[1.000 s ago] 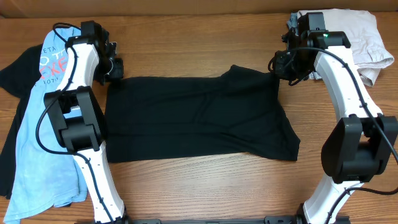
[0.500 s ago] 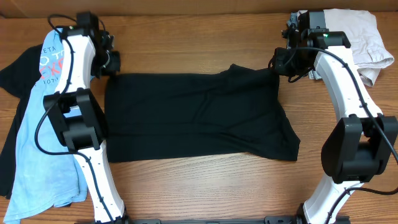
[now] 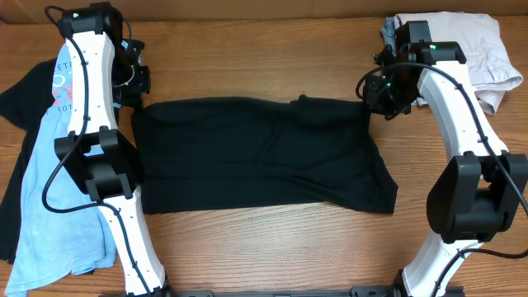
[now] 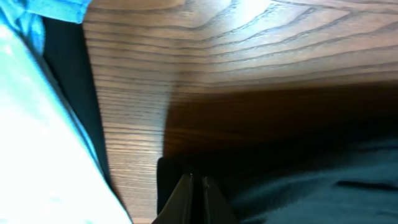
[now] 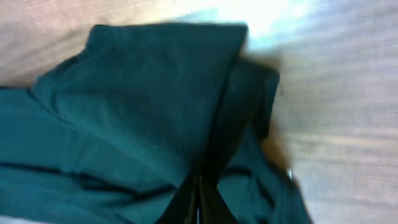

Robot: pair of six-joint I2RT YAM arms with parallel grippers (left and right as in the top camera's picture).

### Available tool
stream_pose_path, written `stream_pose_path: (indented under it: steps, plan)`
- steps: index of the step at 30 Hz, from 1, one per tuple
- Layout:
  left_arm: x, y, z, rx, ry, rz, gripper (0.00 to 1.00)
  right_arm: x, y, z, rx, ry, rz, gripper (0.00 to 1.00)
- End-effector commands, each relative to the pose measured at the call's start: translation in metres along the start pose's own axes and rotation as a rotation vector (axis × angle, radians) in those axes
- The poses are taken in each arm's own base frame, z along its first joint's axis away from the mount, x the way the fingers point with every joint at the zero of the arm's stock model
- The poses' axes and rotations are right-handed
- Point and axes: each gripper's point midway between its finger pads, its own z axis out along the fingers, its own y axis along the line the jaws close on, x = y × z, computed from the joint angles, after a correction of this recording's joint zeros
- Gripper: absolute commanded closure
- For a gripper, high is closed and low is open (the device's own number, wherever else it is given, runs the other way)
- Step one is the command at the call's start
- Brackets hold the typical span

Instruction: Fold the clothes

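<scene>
I will lower my right gripper and move it back toward the shirt's near edge (image 3: 368,204) before I release the fold.
A black shirt (image 3: 264,157) lies spread flat across the middle of the wooden table. My left gripper (image 3: 134,97) is at its far left corner. In the left wrist view its jaws (image 4: 198,186) are shut on the black cloth (image 4: 298,186). My right gripper (image 3: 378,101) is at the shirt's far right corner. In the right wrist view its jaws (image 5: 200,190) are shut on a fold of the same cloth (image 5: 124,112), which looks dark teal there. The shirt's far edge is pulled nearly straight between the two grippers.
A light blue shirt (image 3: 49,190) lies over a dark garment (image 3: 15,99) at the table's left side, and shows in the left wrist view (image 4: 37,124). A beige garment (image 3: 478,49) is bunched at the far right corner. Bare wood (image 3: 264,247) runs along the front.
My left gripper has moved up and slightly left with the shirt's corner, drawing the far edge straighter and wider. My right gripper has barely moved.
</scene>
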Motion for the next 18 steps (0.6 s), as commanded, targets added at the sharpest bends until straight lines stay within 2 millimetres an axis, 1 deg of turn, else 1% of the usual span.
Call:
stream_pose_path:
  steps: [1, 3, 5, 10, 13, 14, 15, 16, 18]
  plan:
    - [0.009, 0.009, 0.008, -0.037, 0.045, -0.014, 0.96, 0.012, -0.008, -0.010, 0.013, 0.031, 0.033, 0.96]
    - [0.015, 0.009, 0.015, -0.037, 0.077, -0.011, 0.96, 0.021, -0.010, -0.009, 0.010, 0.067, 0.047, 0.96]
    - [0.024, 0.009, 0.026, -0.035, 0.127, -0.006, 0.96, 0.031, -0.011, -0.006, 0.008, 0.109, 0.058, 0.96]
    - [0.053, 0.008, 0.052, -0.029, 0.266, 0.012, 0.96, 0.064, -0.020, 0.014, 0.027, 0.222, 0.110, 0.96]
    - [0.056, 0.008, 0.060, -0.028, 0.282, 0.012, 0.96, 0.082, -0.030, 0.025, 0.044, 0.277, 0.136, 0.95]
    - [0.055, 0.008, 0.060, -0.028, 0.276, 0.012, 0.96, 0.085, -0.032, 0.028, 0.048, 0.287, 0.140, 0.84]
    - [0.053, 0.008, 0.060, -0.029, 0.268, 0.014, 0.96, 0.088, -0.036, 0.031, 0.054, 0.292, 0.144, 0.78]
    - [0.052, 0.007, 0.060, -0.030, 0.261, 0.017, 0.96, 0.088, -0.038, 0.032, 0.059, 0.292, 0.147, 0.74]
    - [0.050, 0.004, 0.061, -0.031, 0.252, 0.025, 0.96, 0.082, -0.041, 0.032, 0.065, 0.266, 0.146, 0.71]
